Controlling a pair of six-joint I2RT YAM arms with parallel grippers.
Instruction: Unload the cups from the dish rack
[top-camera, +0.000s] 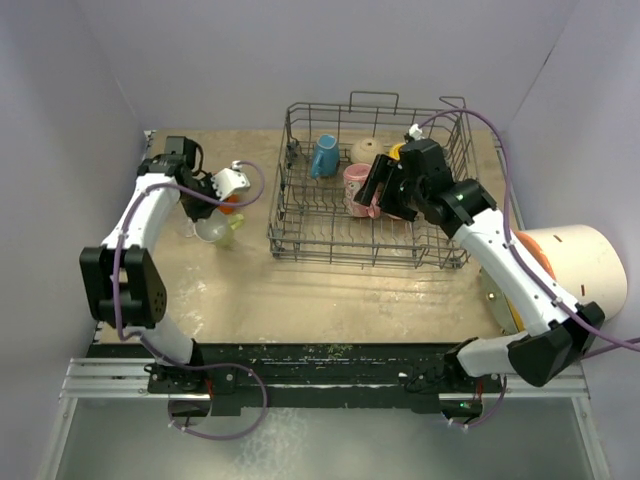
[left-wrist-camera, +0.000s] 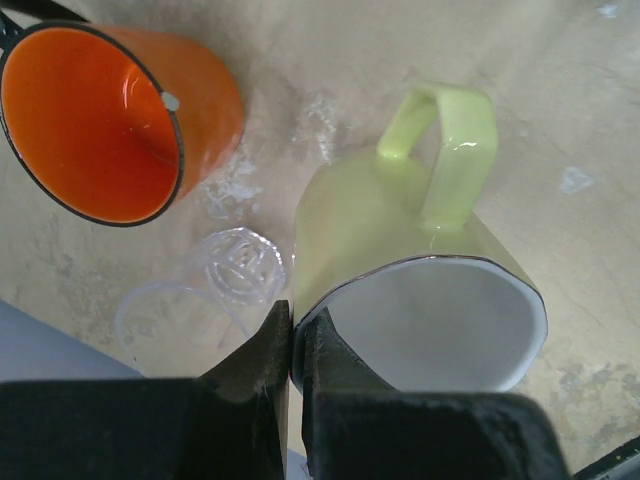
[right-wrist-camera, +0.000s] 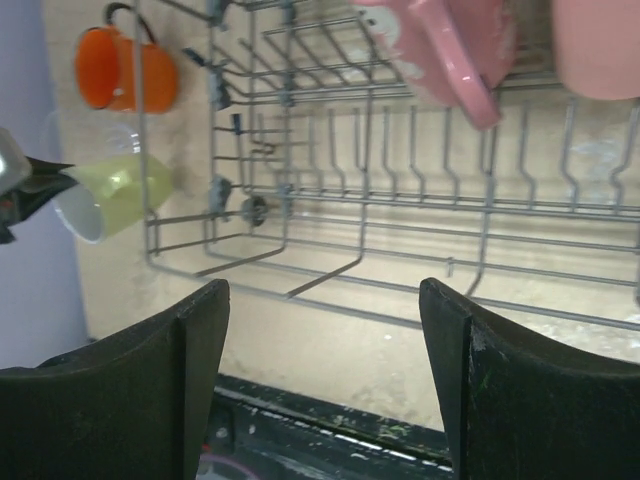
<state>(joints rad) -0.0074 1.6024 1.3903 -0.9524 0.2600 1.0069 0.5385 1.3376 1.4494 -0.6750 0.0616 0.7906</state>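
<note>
The left gripper moves over, lowers the mug and releases it next. Bare tabletop by the orange cup lies below and to the gripper's right in the top view.
The dish rack (top-camera: 300, 215) is a grey wire basket at the table's middle right. In it are a blue cup (top-camera: 323, 155), a beige cup (top-camera: 367, 150) and a pink mug (top-camera: 355, 188). My right gripper (top-camera: 378, 195) hovers open over the rack beside the pink mug, with nothing between its fingers (right-wrist-camera: 205, 340). The wrist view shows the pink mug (right-wrist-camera: 450, 50) and a pink tumbler (right-wrist-camera: 597, 45) above the rack wires (right-wrist-camera: 400, 200). Left of the rack, my left gripper (left-wrist-camera: 291, 325) is shut on the rim of a tilted pale yellow-green mug (left-wrist-camera: 420, 240). An orange cup (left-wrist-camera: 100, 120) and a clear glass (left-wrist-camera: 225, 275) lie beside it.
A big white cylinder with an orange end (top-camera: 575, 265) lies at the table's right edge next to my right arm. Purple-grey walls close in on the left, back and right. The rack's tall sides and loop handles (top-camera: 373, 97) rise around my right gripper.
</note>
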